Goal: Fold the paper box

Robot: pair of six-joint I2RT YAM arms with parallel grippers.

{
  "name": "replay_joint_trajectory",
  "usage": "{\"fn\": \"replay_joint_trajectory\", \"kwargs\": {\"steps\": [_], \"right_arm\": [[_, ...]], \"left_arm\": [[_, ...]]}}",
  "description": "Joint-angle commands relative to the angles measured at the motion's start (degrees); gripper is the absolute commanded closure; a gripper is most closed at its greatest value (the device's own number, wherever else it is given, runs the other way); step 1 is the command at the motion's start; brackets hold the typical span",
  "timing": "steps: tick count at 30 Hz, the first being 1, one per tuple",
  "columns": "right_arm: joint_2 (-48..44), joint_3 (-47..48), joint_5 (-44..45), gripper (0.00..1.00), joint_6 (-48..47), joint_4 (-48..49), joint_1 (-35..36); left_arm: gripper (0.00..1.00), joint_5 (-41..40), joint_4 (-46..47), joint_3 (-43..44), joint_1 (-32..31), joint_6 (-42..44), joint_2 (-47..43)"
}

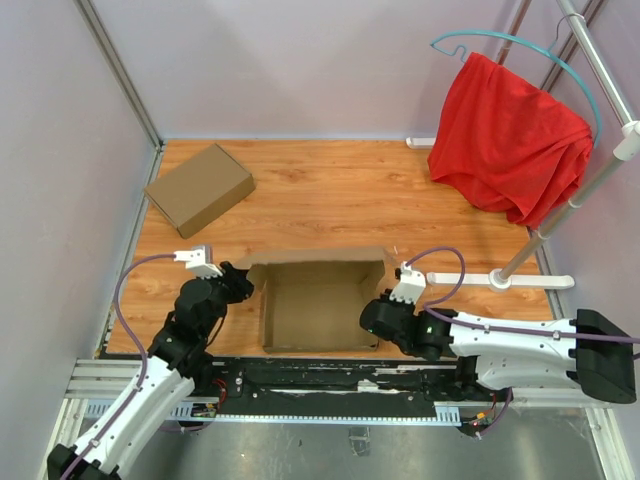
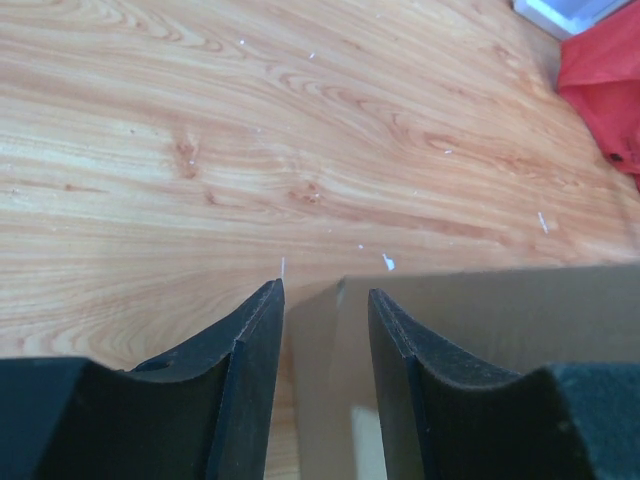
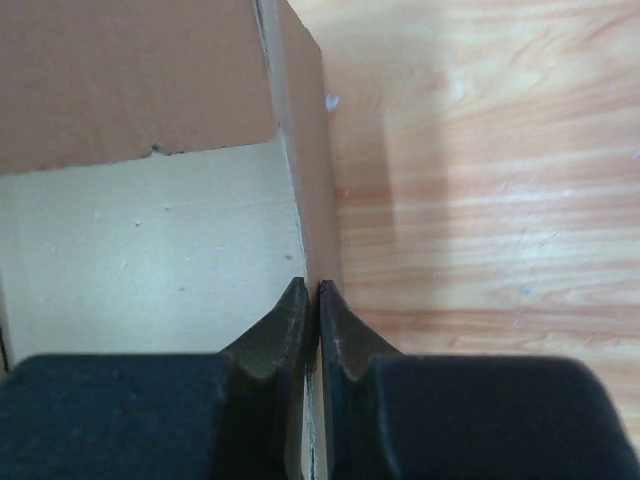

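My right gripper should push the held side of the box outward from the table's near edge next and let go of it, because the bare wood behind the box [image 1: 328, 212] lies outward.
The paper box [image 1: 318, 305] lies as an open brown tray with raised walls at the near middle of the wooden table. My left gripper [image 1: 243, 280] is at its back left corner. In the left wrist view the left gripper [image 2: 325, 290] has its jaws apart, and the end of the box's back wall [image 2: 500, 310] stands in the gap, clear of the left finger. My right gripper [image 1: 375, 312] is at the right wall. The right wrist view shows the right gripper [image 3: 312, 288] pinched shut on the top edge of that wall [image 3: 305, 150], with the pale box floor [image 3: 150, 250] to its left.
A closed brown cardboard box [image 1: 200, 188] sits at the back left of the table. A red cloth [image 1: 510, 135] hangs on a rack at the back right, and the rack's white foot [image 1: 520, 282] rests on the table beside the right arm. Enclosure walls border the left and back.
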Motion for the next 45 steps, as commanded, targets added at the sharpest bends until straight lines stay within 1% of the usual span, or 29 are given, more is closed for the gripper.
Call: {"fn": "replay_joint_trajectory", "kwargs": {"steps": [1, 6, 9, 12, 15, 16, 20, 22, 25, 28, 30, 32, 36, 40, 45], "right_arm": [[0.5, -1.0, 7.3, 0.95, -5.3, 2.7, -4.2], [2.6, -2.0, 10.1, 0.99, -5.8, 6.6, -7.7], [4.4, -1.8, 11.9, 0.99, -7.0, 9.7, -9.2], [6.9, -1.4, 12.7, 0.99, -11.3, 13.8, -12.1], [8.6, -2.5, 9.6, 0.99, -21.9, 22.6, -17.6], [9.1, -2.8, 8.2, 0.99, -25.1, 25.9, -19.6], [10.9, -2.9, 3.9, 0.99, -31.9, 31.9, -26.5], [12.0, -2.3, 2.7, 0.99, -34.6, 34.3, -28.3], [14.5, -0.2, 1.7, 0.99, -39.6, 37.7, -29.1], [17.6, 1.2, -2.8, 0.99, -45.5, 43.2, -30.8], [20.0, 2.4, -6.5, 0.99, -47.9, 45.0, -32.7], [21.8, 3.3, -10.0, 0.99, -49.5, 45.9, -33.9], [23.0, 4.2, -15.1, 0.98, -48.6, 45.6, -34.0], [24.5, 4.8, -15.7, 0.98, -47.7, 45.0, -34.0], [26.2, 4.9, -16.0, 0.99, -47.1, 45.9, -34.1]], "left_arm": [[0.55, -1.3, 4.7, -1.6, -0.3, 0.6, 2.1], [0.55, -1.5, 7.5, -1.5, -0.3, 1.1, 6.0], [0.55, -1.8, 10.1, -1.3, -0.4, 1.4, 8.4], [0.55, -2.9, 14.1, -0.8, -0.3, 1.6, 11.6], [0.55, -4.8, 19.8, 0.5, -0.3, 2.1, 17.2], [0.55, -5.4, 21.5, 1.3, -0.4, 2.5, 20.7], [0.55, -7.5, 25.5, 5.0, -0.3, 3.5, 30.4], [0.55, -7.7, 28.0, 5.9, -0.4, 3.4, 33.8], [0.56, -8.1, 33.0, 6.3, -0.3, 2.3, 36.6], [0.55, -9.3, 37.1, 7.1, -0.4, 1.9, 38.5], [0.55, -11.3, 37.4, 8.8, -0.3, 2.4, 39.9], [0.55, -12.8, 37.3, 10.7, -0.2, 3.2, 42.1], [0.56, -13.4, 38.7, 13.9, 1.0, 3.0, 47.7], [0.57, -10.3, 41.8, 15.8, 1.3, 3.0, 53.2], [0.58, -9.3, 44.6, 16.9, 1.3, 2.7, 57.2]]}}
